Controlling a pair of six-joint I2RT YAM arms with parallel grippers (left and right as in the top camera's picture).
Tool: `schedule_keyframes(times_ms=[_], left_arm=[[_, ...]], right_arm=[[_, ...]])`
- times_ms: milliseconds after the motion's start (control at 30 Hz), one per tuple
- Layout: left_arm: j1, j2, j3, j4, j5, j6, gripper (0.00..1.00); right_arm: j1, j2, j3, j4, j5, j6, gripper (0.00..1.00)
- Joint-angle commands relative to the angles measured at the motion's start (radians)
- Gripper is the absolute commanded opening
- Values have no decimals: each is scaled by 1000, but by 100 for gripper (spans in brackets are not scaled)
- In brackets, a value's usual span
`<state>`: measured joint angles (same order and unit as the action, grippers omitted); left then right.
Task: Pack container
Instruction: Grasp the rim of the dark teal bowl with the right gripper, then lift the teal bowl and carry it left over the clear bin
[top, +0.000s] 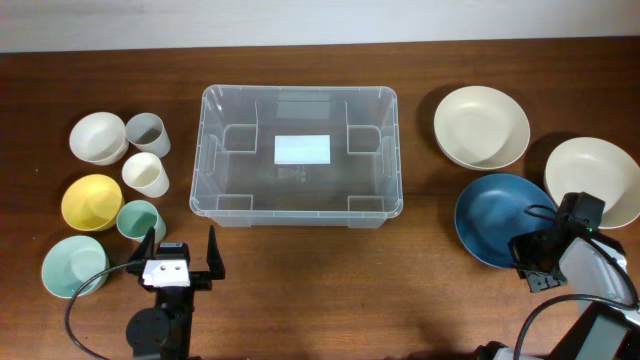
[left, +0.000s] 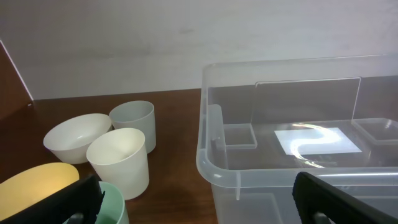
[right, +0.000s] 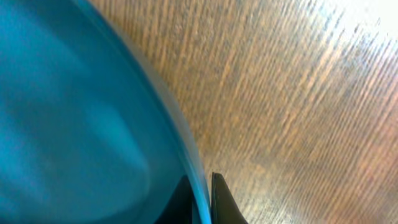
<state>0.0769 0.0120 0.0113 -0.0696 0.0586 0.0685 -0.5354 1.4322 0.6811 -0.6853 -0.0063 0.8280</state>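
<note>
My right gripper will carry the blue bowl (top: 497, 215) up, to the left in the overhead view and down into the container's cup-side half (top: 260, 165) to release it, since that's empty.
The clear container (top: 212, 200) stands in the middle of the table, with only its white label inside; it also shows in the left wrist view (left: 211, 163). My left gripper (top: 182, 255) is open and empty, near the table's front, between the container's front left corner and a mint cup (top: 139, 221). My right gripper (top: 527, 262) is shut on the rim of the blue bowl (top: 497, 215) at its front right side. In the right wrist view the fingers (right: 202, 198) pinch the blue bowl's rim (right: 74, 124).
Left of the container stand a white bowl (top: 96, 137), a grey cup (top: 147, 133), a cream cup (top: 146, 175), a yellow bowl (top: 91, 202) and a mint bowl (top: 70, 267). Two cream bowls (top: 481, 126) (top: 592, 180) lie at the right.
</note>
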Motion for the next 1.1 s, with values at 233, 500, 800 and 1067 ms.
schedule_keyframes(times_ms=[233, 500, 800, 1067], left_arm=[[-4, -6, -2, -7, -3, 16, 100], [-4, -6, -2, -7, -3, 16, 100], [-4, -6, -2, -7, -3, 16, 100], [-4, -6, -2, -7, -3, 16, 100]], right_arm=[[-2, -201, 50, -133, -248, -149, 4], [-2, -576, 278, -260, -275, -185, 4], [46, -670, 457, -103, -544, -77, 4], [507, -502, 456, 127, -406, 1, 4]])
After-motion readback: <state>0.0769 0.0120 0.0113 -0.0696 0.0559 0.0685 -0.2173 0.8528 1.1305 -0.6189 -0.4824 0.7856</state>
